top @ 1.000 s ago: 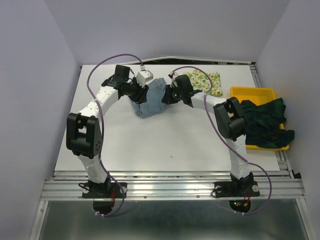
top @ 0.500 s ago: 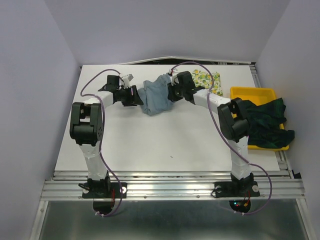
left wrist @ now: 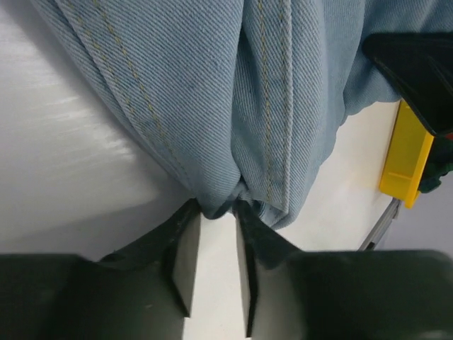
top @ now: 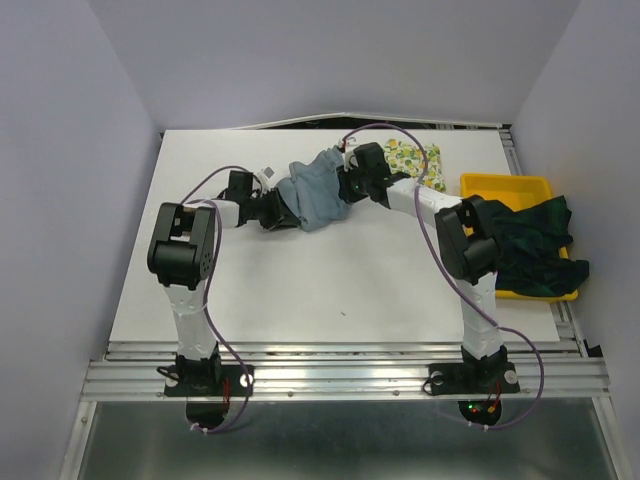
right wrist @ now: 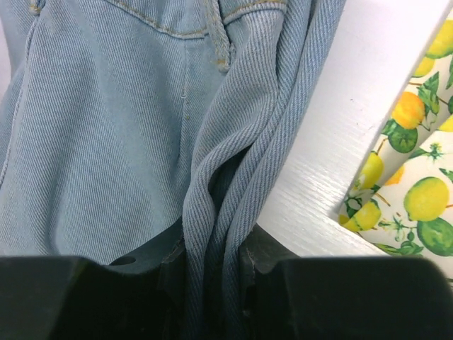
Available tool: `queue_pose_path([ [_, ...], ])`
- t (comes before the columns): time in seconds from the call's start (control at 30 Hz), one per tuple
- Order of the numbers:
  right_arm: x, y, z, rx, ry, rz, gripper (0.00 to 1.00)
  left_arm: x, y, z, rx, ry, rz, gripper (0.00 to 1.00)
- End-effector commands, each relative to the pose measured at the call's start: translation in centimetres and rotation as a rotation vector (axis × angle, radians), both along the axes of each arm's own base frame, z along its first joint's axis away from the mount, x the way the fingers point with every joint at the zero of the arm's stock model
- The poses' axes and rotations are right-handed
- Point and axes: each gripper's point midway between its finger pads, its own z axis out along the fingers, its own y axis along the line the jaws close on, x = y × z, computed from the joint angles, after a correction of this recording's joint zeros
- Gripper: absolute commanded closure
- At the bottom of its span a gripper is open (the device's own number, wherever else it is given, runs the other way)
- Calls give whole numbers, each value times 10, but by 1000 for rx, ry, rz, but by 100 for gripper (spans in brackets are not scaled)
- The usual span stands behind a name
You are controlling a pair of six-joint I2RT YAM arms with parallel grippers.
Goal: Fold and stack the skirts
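Note:
The lemon-print skirt (top: 415, 163), already folded, is to the right of my right gripper in the top view, so next I should move that way and release over the lemon-print skirt's tray-side edge.
The light blue-grey skirt (top: 315, 190) hangs bunched between my two grippers at the back middle of the table. My left gripper (top: 278, 212) pinches its lower left edge (left wrist: 219, 205) at the fingertips. My right gripper (top: 343, 185) is shut on a thick fold of its right edge (right wrist: 216, 234). The lemon-print skirt (top: 415, 163) lies folded just right of the right gripper, and shows in the right wrist view (right wrist: 414, 191). The dark plaid skirt (top: 530, 245) is heaped on the yellow tray (top: 505, 186).
The tray sits at the table's right edge, also visible in the left wrist view (left wrist: 405, 159). White table (top: 300, 290) spreads in front of the arms. Purple cables loop over both arms.
The left arm has swung down and inward, so its gripper now holds the blue skirt from the lower left. The skirt was bunched between the grippers. The right gripper moved slightly back.

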Motion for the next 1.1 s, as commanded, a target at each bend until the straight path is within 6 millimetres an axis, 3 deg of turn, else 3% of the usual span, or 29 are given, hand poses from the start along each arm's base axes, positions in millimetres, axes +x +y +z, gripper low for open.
queue_pose_path([
  [0.0, 22, 1, 66, 36, -161, -5, 99, 13, -11, 6, -38, -42, 1, 74],
  [0.07, 25, 0, 72, 30, -181, -5, 99, 19, -14, 5, -29, -53, -13, 86],
  [0.17, 30, -1, 80, 19, -214, -14, 99, 43, -19, 20, 11, -127, -26, 100],
  [0.27, 35, -4, 85, 1, -240, -22, 99, 53, -26, 26, 45, -171, -46, 100],
  [0.37, 40, -6, 96, -3, -273, -36, 99, 75, -37, 54, 84, -278, -68, 100],
  [0.53, 50, -11, 125, -9, -362, -67, 99, 90, -57, 89, 139, -435, -106, 100],
  [0.6, 62, -30, 139, -23, -402, -131, 99, 94, -67, 102, 144, -487, -114, 100],
  [0.7, 71, -38, 161, -8, -464, -163, 99, 100, -72, 114, 147, -527, -104, 100],
  [0.9, 90, -75, 203, 7, -555, -249, 99, 112, -94, 142, 147, -643, -138, 100],
  [0.97, 97, -98, 211, -9, -575, -296, 99, 118, -109, 155, 131, -691, -161, 100],
  [1.0, 97, -105, 217, -10, -587, -311, 99, 123, -116, 172, 119, -740, -175, 100],
  [1.07, 102, -130, 219, -28, -596, -355, 99, 124, -133, 170, 103, -764, -219, 100],
])
